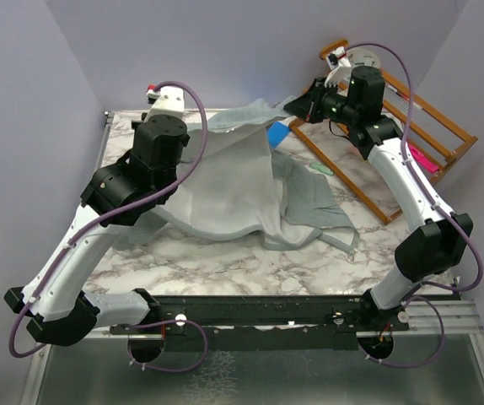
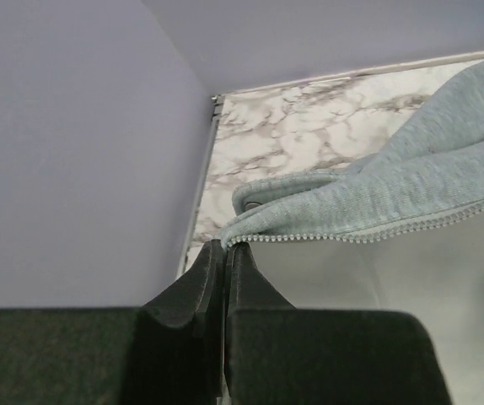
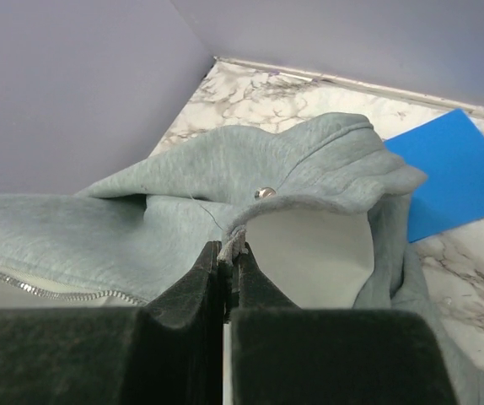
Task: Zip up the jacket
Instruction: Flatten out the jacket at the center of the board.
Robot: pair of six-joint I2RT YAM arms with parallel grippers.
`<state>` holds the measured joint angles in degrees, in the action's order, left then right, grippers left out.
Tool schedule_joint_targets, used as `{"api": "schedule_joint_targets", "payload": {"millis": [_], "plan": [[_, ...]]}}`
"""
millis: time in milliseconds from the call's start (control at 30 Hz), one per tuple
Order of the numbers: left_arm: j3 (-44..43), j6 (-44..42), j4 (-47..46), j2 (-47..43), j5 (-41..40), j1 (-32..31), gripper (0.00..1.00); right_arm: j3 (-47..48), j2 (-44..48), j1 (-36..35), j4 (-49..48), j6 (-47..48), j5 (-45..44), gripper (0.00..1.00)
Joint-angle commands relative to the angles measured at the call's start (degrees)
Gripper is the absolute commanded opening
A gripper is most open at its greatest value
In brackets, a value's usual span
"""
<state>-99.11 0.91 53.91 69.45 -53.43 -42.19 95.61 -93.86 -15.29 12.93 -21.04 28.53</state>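
Observation:
My right gripper will next lower the jacket's grey collar end and move it to the left in the top view toward the blue pad [image 1: 277, 133] [image 3: 454, 175], because the collar end is above the table.
The light grey jacket [image 1: 233, 181] lies open across the marble table, lifted at its two far ends. My left gripper [image 2: 225, 246] is shut on the end of a front edge with pale zipper teeth [image 2: 368, 237]. In the top view its fingers are hidden under the left wrist [image 1: 162, 126]. My right gripper [image 3: 232, 250] is shut on a grey hem end of the jacket near a metal eyelet [image 3: 265, 193]. In the top view the right gripper [image 1: 296, 109] holds that part up at the far right. Another stretch of zipper [image 3: 48, 292] hangs at lower left in the right wrist view.
A flat blue pad [image 1: 277, 132] lies by the jacket's far edge and shows in the right wrist view [image 3: 457, 169]. A wooden rack [image 1: 411, 139] stands at the back right, with a pale green piece [image 1: 320, 170] beside it. Purple walls close in on the left and back.

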Motion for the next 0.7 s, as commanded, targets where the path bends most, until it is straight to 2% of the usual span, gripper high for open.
{"api": "schedule_joint_targets", "payload": {"millis": [0,67,200,300,367,433,467,533,600,667], "plan": [[0.34,-9.20,-2.11,-1.31,-4.21,0.11,0.00,-1.29,-0.70,-0.26,-2.52,-0.57,-0.15,0.00],[4.93,-3.44,-1.83,-3.29,7.54,0.13,0.00,-2.90,-0.66,-0.26,-3.27,-0.82,-2.13,0.00],[22.12,10.54,-4.93,-5.93,28.77,-0.89,0.00,-6.71,-2.40,-0.22,-6.91,-2.05,-5.07,0.00],[38.22,19.95,-17.42,-8.03,40.20,-5.20,0.00,-7.50,-5.15,-0.26,-9.68,-2.34,-5.47,0.00],[47.69,25.44,-29.56,-9.04,43.87,-8.55,0.00,-7.23,-7.05,-0.22,-10.79,-2.26,-5.78,0.00],[53.88,29.15,-37.19,-8.04,46.59,-9.99,0.00,-6.55,-8.88,-0.22,-11.65,-1.82,-6.28,0.00],[55.79,30.23,-39.89,-7.01,47.80,-10.21,0.06,-6.05,-9.75,-0.25,-12.02,-1.47,-6.30,0.00],[58.70,31.59,-43.86,-5.01,49.42,-10.43,0.28,-4.90,-11.58,-0.23,-12.47,-0.91,-5.65,0.00],[59.57,32.00,-46.06,-4.02,50.28,-10.45,0.54,-3.64,-13.52,-0.27,-14.34,-0.32,-4.70,0.00],[59.87,31.89,-46.34,-4.39,48.86,-10.45,0.72,-2.22,-15.58,-0.27,-15.84,0.40,-3.31,0.00]]}}
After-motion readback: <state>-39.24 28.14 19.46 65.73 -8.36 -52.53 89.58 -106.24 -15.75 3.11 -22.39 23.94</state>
